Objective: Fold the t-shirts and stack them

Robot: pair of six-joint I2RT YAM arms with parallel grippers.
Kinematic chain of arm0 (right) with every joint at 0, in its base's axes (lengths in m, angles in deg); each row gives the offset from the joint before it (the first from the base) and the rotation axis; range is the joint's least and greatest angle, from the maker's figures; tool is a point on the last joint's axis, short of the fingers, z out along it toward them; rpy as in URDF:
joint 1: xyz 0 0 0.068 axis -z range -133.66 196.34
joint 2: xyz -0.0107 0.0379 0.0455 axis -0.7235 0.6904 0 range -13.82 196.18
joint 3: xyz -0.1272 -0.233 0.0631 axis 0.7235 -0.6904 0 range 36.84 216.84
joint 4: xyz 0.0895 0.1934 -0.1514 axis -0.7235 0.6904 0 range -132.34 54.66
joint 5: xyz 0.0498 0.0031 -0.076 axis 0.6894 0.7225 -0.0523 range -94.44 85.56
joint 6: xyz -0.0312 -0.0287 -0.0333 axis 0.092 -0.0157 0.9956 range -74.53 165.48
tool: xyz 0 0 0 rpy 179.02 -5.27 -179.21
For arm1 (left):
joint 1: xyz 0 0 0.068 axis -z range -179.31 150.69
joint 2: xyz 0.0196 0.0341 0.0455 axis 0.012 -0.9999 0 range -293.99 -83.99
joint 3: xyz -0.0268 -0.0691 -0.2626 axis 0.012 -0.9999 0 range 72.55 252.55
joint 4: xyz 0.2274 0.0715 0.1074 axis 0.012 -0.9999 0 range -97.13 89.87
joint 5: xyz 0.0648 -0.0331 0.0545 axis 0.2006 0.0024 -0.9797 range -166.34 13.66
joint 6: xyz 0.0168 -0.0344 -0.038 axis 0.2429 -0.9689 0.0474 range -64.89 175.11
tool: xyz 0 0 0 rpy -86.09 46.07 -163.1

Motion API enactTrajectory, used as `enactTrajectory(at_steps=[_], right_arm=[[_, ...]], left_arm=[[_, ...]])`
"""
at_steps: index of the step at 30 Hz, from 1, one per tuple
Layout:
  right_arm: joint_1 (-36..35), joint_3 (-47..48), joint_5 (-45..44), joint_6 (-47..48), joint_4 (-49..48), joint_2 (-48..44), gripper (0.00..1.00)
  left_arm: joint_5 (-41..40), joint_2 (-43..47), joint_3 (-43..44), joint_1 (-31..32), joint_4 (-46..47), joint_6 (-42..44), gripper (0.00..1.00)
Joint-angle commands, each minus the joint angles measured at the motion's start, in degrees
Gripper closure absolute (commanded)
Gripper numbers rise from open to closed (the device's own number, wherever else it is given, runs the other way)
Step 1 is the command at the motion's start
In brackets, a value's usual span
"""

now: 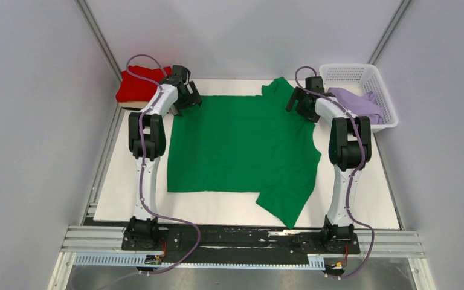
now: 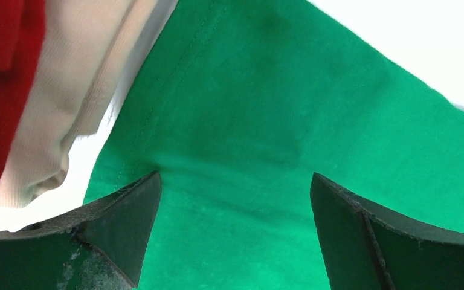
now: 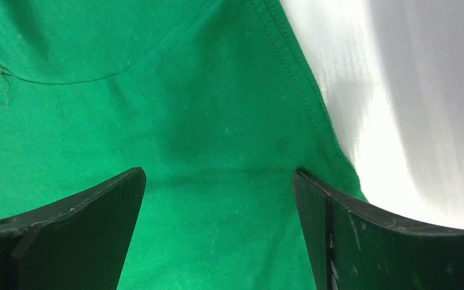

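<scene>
I will move my left gripper back next and close it on the green t-shirt's near corner (image 1: 170, 188) opposite the trailing sleeve, since that corner lies back from it.
The bright green t-shirt (image 1: 241, 145) lies spread flat on the white table, one sleeve trailing toward the near right. My left gripper (image 1: 188, 101) is open over its far left corner (image 2: 235, 175), fingertips low on the cloth with green fabric between them. My right gripper (image 1: 298, 106) is open over the far right edge (image 3: 219, 171), its right finger (image 3: 338, 217) at the stitched hem. A folded red t-shirt (image 1: 136, 87) lies on a folded tan one (image 2: 66, 90) at the far left. The pale lavender t-shirt (image 1: 356, 103) lies in the basket.
The white lattice basket (image 1: 353, 72) stands at the far right corner, just right of my right arm. The red and tan stack (image 2: 12, 109) lies close to the left of my left gripper. Grey walls enclose the table (image 1: 121, 193) on three sides.
</scene>
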Motion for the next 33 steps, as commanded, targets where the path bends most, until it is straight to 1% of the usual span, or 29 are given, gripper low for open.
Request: enactTrajectory(at_steps=[1,3,4,5,8,9,10,11,12,13,14,15,16,17,18,19,20,21,24,25,27,30,33], right_arm=[[1.3,2.1,-0.3,1.2,2.4,-2.8,0.0],[0.8,0.0,0.1,1.4,2.4,-6.8,0.0],[0.3,-1.7,0.0,1.5,2.4,-9.0,0.0],[-0.3,-3.5,-0.5,1.5,2.4,-11.5,0.0],[-2.2,-10.0,-1.7,0.6,2.4,-18.9,0.0],[-2.8,-12.7,-2.0,0.0,2.4,-21.4,0.0],[-3.4,-15.4,-2.3,-0.7,2.3,-24.2,0.0],[-3.8,-18.1,-2.7,-1.4,2.2,-26.9,0.0],[-4.2,-20.8,-2.9,-2.3,2.2,-29.4,0.0],[-4.5,-23.4,-3.0,-3.2,2.2,-32.1,0.0],[-4.7,-26.2,-3.0,-4.2,2.1,-34.7,0.0],[-4.7,-28.9,-2.9,-5.1,1.9,-37.5,0.0],[-4.8,-32.5,-3.1,-6.0,1.7,-40.3,0.0],[-4.7,-35.2,-3.5,-6.8,1.5,-43.8,0.0],[-4.7,-37.5,-4.2,-7.7,1.3,-46.5,0.0],[-4.6,-39.8,-4.9,-8.4,1.0,-48.8,0.0],[-4.6,-41.9,-5.4,-8.8,0.8,-51.3,0.0],[-4.7,-43.5,-5.7,-9.3,0.7,-53.4,0.0],[-4.6,-47.3,-5.6,-9.8,0.4,-58.3,0.0],[-4.6,-48.2,-5.6,-9.8,0.4,-59.3,0.0],[-4.5,-49.4,-5.6,-9.7,0.3,-60.4,0.0],[-4.5,-50.2,-4.8,-9.7,0.3,-60.3,0.0],[-4.6,-50.3,-3.5,-9.7,0.3,-59.6,0.0]], left_arm=[[1.5,-1.4,3.7,-0.5,-1.9,1.9,0.0],[1.7,2.4,2.7,-0.3,-2.3,2.5,0.0],[1.5,3.9,0.6,0.0,-2.2,2.8,0.0],[1.4,7.2,-0.8,0.2,-1.7,3.0,0.0],[-0.1,14.9,-10.6,2.2,-0.6,3.7,0.0],[-0.6,19.2,-12.9,3.2,-0.3,3.7,0.0],[-2.0,21.3,-19.1,3.8,-0.3,3.5,0.0],[-2.7,25.9,-21.0,4.8,-0.2,3.2,0.0],[-4.0,28.1,-25.8,5.2,-0.3,2.4,0.0],[-4.6,32.8,-31.4,6.0,-0.6,1.1,0.0],[-5.8,35.4,-34.2,6.3,-0.8,0.4,0.0],[-6.4,40.4,-40.2,6.9,-1.3,-1.3,0.0],[-7.1,42.8,-43.1,7.0,-1.5,-2.1,0.0],[-7.9,47.6,-49.3,7.3,-2.2,-4.0,0.0],[-8.4,49.9,-52.3,7.5,-2.7,-5.1,0.0],[-9.0,54.4,-57.6,7.6,-3.8,-7.0,0.0],[-9.2,56.4,-60.2,7.7,-4.5,-8.1,0.0],[-9.1,60.3,-65.1,7.8,-5.7,-10.0,0.0],[-8.1,67.8,-73.0,7.9,-7.3,-13.7,0.01],[-8.0,69.0,-76.1,7.9,-7.4,-15.5,0.02],[-8.8,71.5,-79.7,7.9,-7.5,-18.2,0.06],[-9.4,73.0,-82.8,7.9,-4.7,-20.7,0.17],[-9.6,71.9,-84.5,7.9,-2.1,-23.3,0.21]])
